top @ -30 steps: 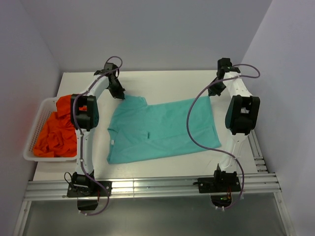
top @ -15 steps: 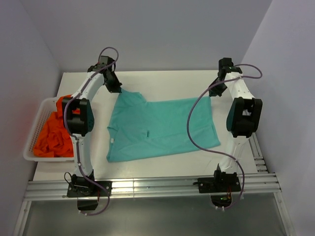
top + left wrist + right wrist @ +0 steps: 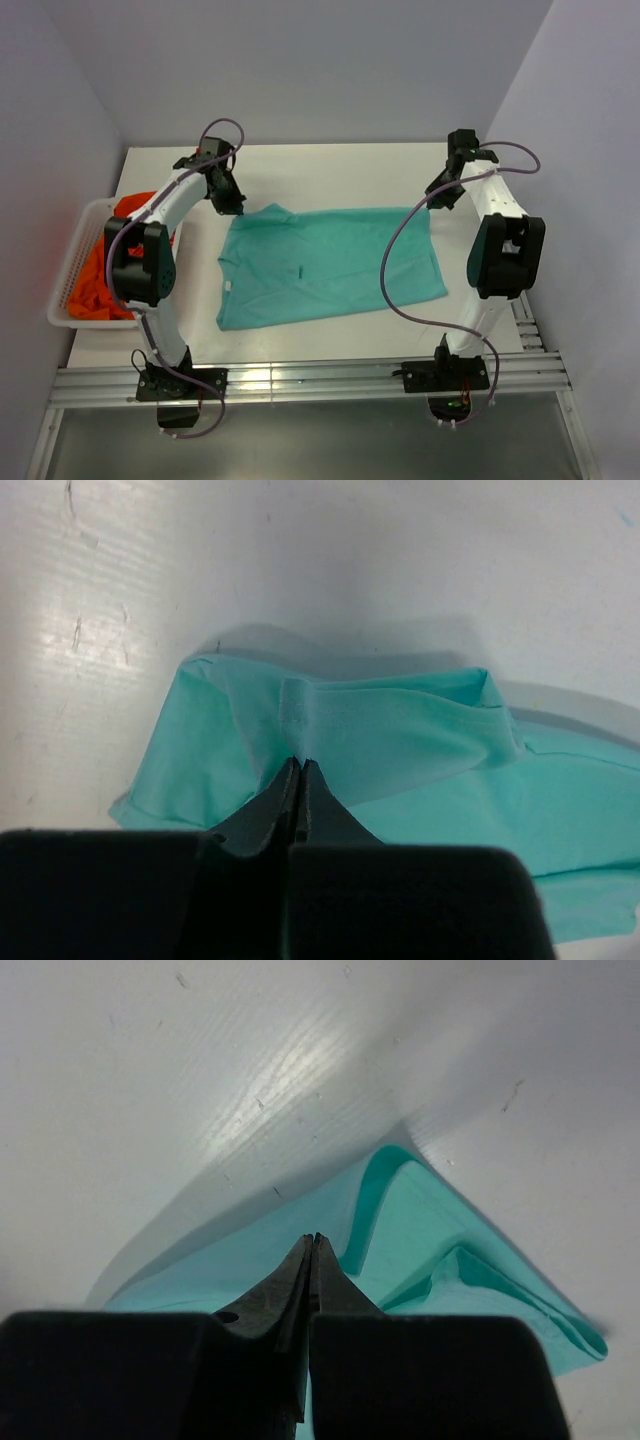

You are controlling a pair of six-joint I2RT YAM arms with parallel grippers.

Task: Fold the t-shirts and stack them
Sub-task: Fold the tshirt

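The left gripper needs to pull back next and let go of the t-shirt's corner onto the cloth (image 3: 246, 279) beside the white tag, which lies back from the gripper, because the t-shirt's far side still has to be folded over.
A teal-green t-shirt (image 3: 330, 265) lies spread across the middle of the white table (image 3: 330, 165). My left gripper (image 3: 237, 207) is shut on its far left corner; in the left wrist view the black fingertips (image 3: 300, 762) pinch a raised fold of teal cloth (image 3: 400, 730). At the far right corner my right gripper (image 3: 433, 203) is likewise shut on the shirt, and the right wrist view shows its tips (image 3: 313, 1238) closed on the teal fabric (image 3: 420, 1220). Orange-red t-shirts (image 3: 100, 272) lie heaped in the basket at the left.
A white slatted basket (image 3: 62, 290) hangs at the table's left edge. Purple cables loop from both arms; the right one (image 3: 385, 270) crosses over the shirt. Grey walls close in on three sides, and a metal rail (image 3: 320, 380) runs along the near edge.
The left arm's elbow has swung out to the left and the right arm has shifted slightly right. The shirt's far edge has been drawn straighter between the two grippers.
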